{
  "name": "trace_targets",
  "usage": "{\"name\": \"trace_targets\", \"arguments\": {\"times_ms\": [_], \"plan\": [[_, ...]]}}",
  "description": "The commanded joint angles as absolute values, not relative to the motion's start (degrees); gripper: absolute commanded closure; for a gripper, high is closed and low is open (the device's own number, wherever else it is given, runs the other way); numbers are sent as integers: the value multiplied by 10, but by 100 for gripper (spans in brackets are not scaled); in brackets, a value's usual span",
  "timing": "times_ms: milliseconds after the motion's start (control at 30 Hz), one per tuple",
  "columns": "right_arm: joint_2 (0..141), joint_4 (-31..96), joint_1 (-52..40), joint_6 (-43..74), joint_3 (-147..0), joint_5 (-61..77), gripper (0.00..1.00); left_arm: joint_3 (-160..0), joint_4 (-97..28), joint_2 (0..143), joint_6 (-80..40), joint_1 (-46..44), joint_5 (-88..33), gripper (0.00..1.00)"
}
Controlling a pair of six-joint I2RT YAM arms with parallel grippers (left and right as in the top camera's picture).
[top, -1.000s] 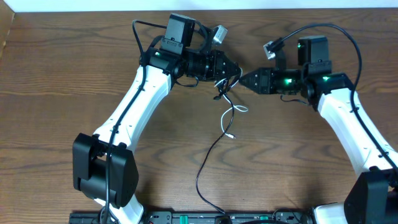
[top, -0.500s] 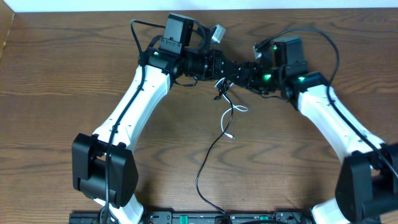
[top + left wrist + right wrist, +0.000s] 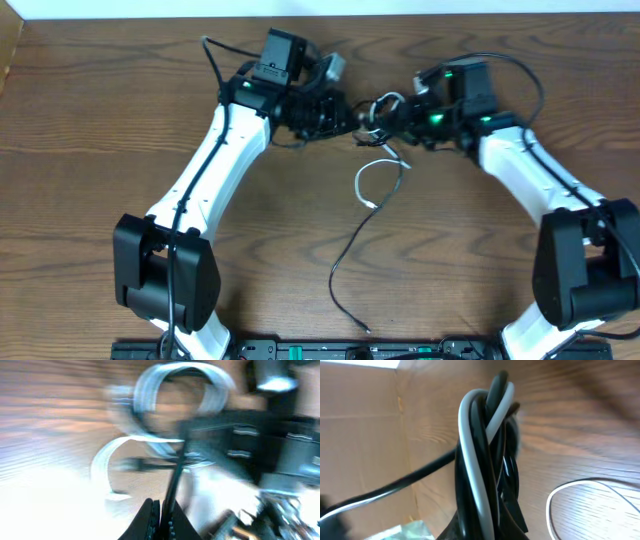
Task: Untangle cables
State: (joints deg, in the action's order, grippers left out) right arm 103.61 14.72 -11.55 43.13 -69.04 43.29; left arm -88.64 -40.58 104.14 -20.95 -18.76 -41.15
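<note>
My right gripper will pull the looped bundle back, away from the left gripper, and release it over the table, as the other gripper holds its black cable (image 3: 334, 268).
Near the table's far edge my two grippers meet tip to tip over the knot of the cables. My left gripper (image 3: 352, 114) (image 3: 162, 516) is shut on the thin black cable (image 3: 176, 467), which rises from between its fingers. My right gripper (image 3: 388, 117) (image 3: 487, 527) is shut on a twisted bundle of black and white cable (image 3: 479, 455). Below the knot, the white cable (image 3: 359, 180) hangs in a loop, with a second blurred loop (image 3: 175, 380) higher up and a plug at its end (image 3: 372, 205). The black cable (image 3: 334, 268) trails toward the near edge.
Thicker black robot wires arch over both wrists (image 3: 520, 70). A small grey camera (image 3: 333, 64) sticks up from the left gripper. Both arm bases stand along the near edge, in from the corners.
My right gripper moved left to the knot and shut on the bundle. My left gripper drew slightly left. The white loop and the black cable's tail shifted right.
</note>
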Motion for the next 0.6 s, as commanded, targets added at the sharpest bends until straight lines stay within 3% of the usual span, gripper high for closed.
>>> {"name": "trace_targets", "arguments": {"times_ms": [0,233,567], "plan": [[997,159,-57,401,-695,525,99,-891,-445,1037,-204,-161,-270,93],[996,63,-3,406,-695,676,99,-881,-466,1039,-204,-149,-268,92],[996,-3,-24,422,-695,817,99,-870,-384,1070,-204,-156,-315,93]]}}
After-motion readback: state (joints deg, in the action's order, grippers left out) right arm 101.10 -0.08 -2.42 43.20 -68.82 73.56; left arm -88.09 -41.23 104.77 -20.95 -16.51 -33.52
